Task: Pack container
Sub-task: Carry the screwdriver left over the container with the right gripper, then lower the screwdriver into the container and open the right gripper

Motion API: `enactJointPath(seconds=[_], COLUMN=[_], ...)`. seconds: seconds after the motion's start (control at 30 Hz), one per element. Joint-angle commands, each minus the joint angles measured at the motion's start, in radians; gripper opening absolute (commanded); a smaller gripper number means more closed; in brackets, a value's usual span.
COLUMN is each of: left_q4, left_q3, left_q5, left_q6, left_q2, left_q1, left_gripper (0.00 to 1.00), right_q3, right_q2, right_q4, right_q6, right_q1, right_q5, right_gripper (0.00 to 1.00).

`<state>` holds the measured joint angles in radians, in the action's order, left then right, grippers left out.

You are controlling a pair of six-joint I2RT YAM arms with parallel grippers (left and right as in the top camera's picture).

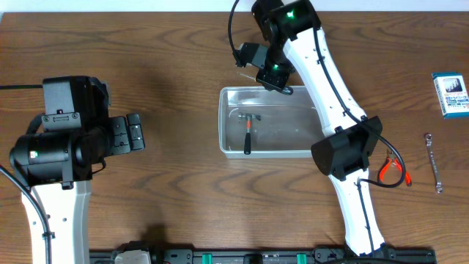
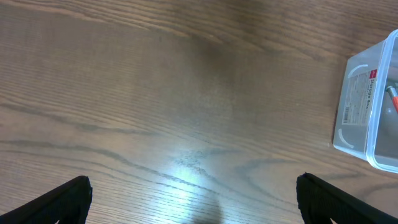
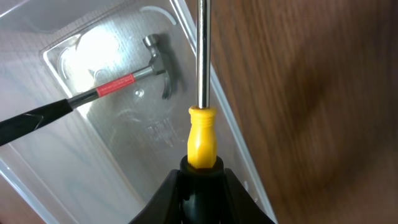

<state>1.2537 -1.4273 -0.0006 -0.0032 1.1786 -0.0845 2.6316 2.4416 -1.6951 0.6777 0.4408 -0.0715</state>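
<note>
I will next move the screwdriver with my right gripper back from the container's far rim, then down into the container [image 1: 275, 129] [image 3: 142, 138] beside the hammer.
The clear plastic container [image 1: 293, 126] sits mid-table with a red-and-black-handled hammer [image 1: 248, 132] lying inside. My right gripper [image 1: 272, 73] hovers over the container's far rim, shut on a screwdriver [image 1: 248, 76]. In the right wrist view, the screwdriver's yellow-and-black handle [image 3: 202, 134] sticks out from the right gripper [image 3: 202, 173]. Its steel shaft points along the container [image 3: 93, 162] wall, beside the hammer [image 3: 124, 81]. My left gripper [image 1: 135, 132] rests open at the left, well away from the container. The left wrist view shows the left gripper [image 2: 193, 194] over bare wood, with the container [image 2: 367, 106] at the right edge.
A small blue-and-white box [image 1: 450, 94] lies at the far right. A metal wrench [image 1: 433, 161] and red-handled pliers [image 1: 392, 170] lie on the table right of the right arm. A dark rail runs along the table's front edge.
</note>
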Motion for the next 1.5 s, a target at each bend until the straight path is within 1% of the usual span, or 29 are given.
enactJointPath(seconds=[0.0, 0.37, 0.57, 0.7, 0.8, 1.03, 1.17, 1.47], left_q4=[0.003, 0.003, 0.003, 0.003, 0.003, 0.003, 0.003, 0.003], left_q3=[-0.003, -0.003, -0.003, -0.003, -0.003, -0.003, -0.003, -0.003], left_q5=[-0.008, -0.008, -0.008, -0.008, -0.008, -0.008, -0.008, -0.008], left_q6=[-0.01, -0.01, -0.01, -0.01, -0.01, -0.009, -0.01, -0.01], left_q2=[0.005, 0.005, 0.005, 0.005, 0.005, 0.005, 0.005, 0.005], left_q1=[-0.005, -0.005, -0.005, -0.005, -0.005, -0.005, -0.005, -0.005], left_gripper=[0.98, 0.98, 0.98, 0.98, 0.98, 0.98, 0.98, 0.98], right_q3=[-0.021, -0.03, -0.039, -0.078, -0.146, -0.337, -0.406, -0.451], right_q2=[-0.014, -0.016, -0.048, -0.097, -0.137, -0.172, -0.172, -0.171], right_q4=[-0.004, -0.004, -0.004, -0.004, -0.004, -0.003, 0.008, 0.099], right_q6=[-0.067, -0.109, -0.162, -0.161, -0.16, -0.085, -0.027, 0.036], right_q1=[0.007, 0.053, 0.09, 0.095, 0.093, 0.093, 0.093, 0.069], right_q5=[-0.009, -0.015, 0.033, 0.063, 0.059, 0.044, 0.037, 0.037], right_gripper=[0.08, 0.07, 0.06, 0.06, 0.07, 0.09, 0.11, 0.12])
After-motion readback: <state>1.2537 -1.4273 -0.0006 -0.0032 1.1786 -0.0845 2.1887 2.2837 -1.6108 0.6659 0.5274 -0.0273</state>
